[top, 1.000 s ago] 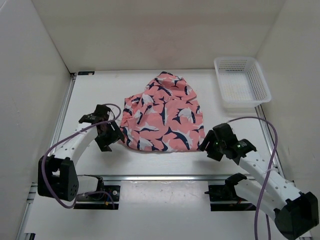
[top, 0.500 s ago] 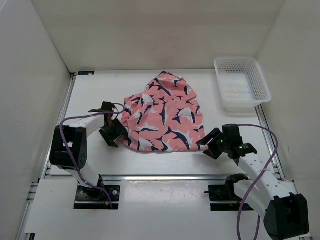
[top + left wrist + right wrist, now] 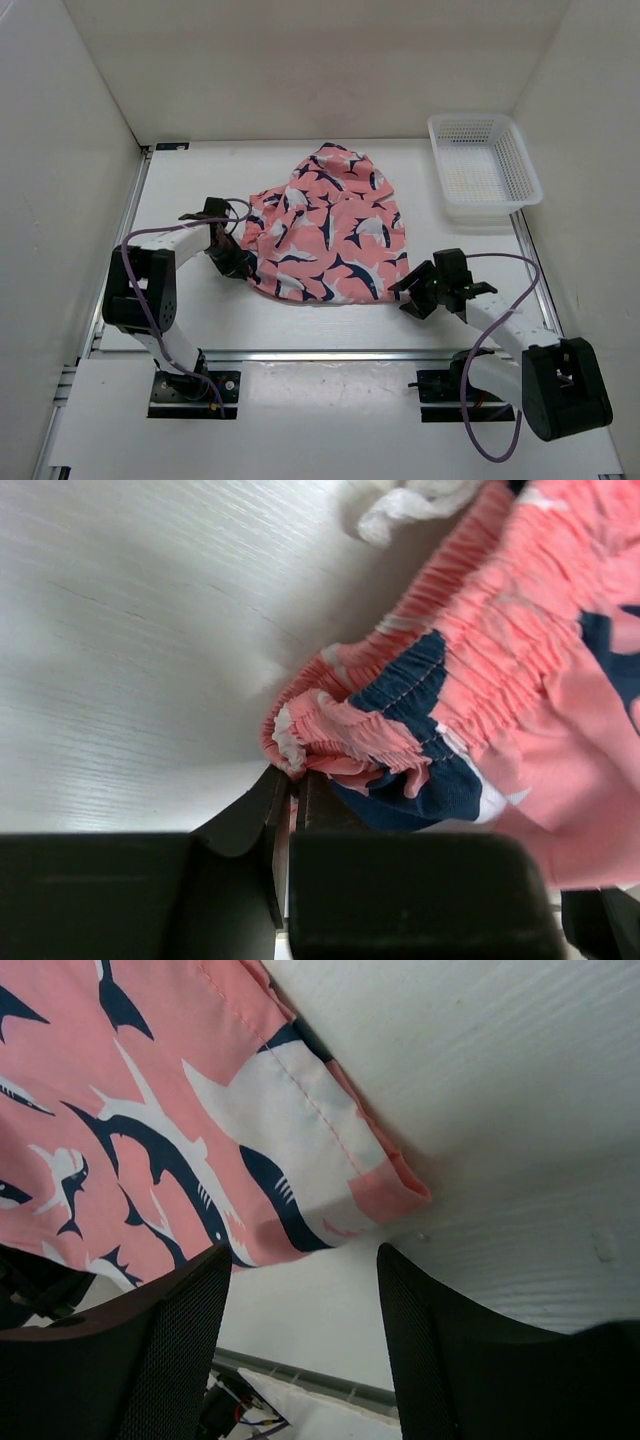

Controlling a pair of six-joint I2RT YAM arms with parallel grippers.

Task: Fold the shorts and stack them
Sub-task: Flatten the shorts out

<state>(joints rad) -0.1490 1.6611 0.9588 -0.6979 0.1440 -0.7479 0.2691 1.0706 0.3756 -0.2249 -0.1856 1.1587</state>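
The left gripper will next lift the shorts' gathered waistband [image 3: 340,735] and carry it outward and to the left in the top view, to let go of it above the tabletop.
The coral-pink shorts [image 3: 325,225], printed with navy and white fish, lie crumpled in the middle of the table. My left gripper [image 3: 238,262] is at their left edge. In the left wrist view its jaws [image 3: 292,780] are pressed together on a pinch of the gathered elastic waistband [image 3: 340,735]. My right gripper [image 3: 408,290] sits low at the shorts' near right corner and is open. In the right wrist view its mesh-faced fingers [image 3: 170,1345] stand wide apart just short of the hem corner [image 3: 390,1185], with bare table between them.
A white plastic mesh basket [image 3: 483,165] stands at the back right by the side wall. White walls close in the table on the left, back and right. A metal rail [image 3: 330,355] runs along the near edge in front of the arm bases.
My left gripper moved right to the shorts' edge and shut on the waistband. My right gripper slid a little left toward the hem corner and stayed open.
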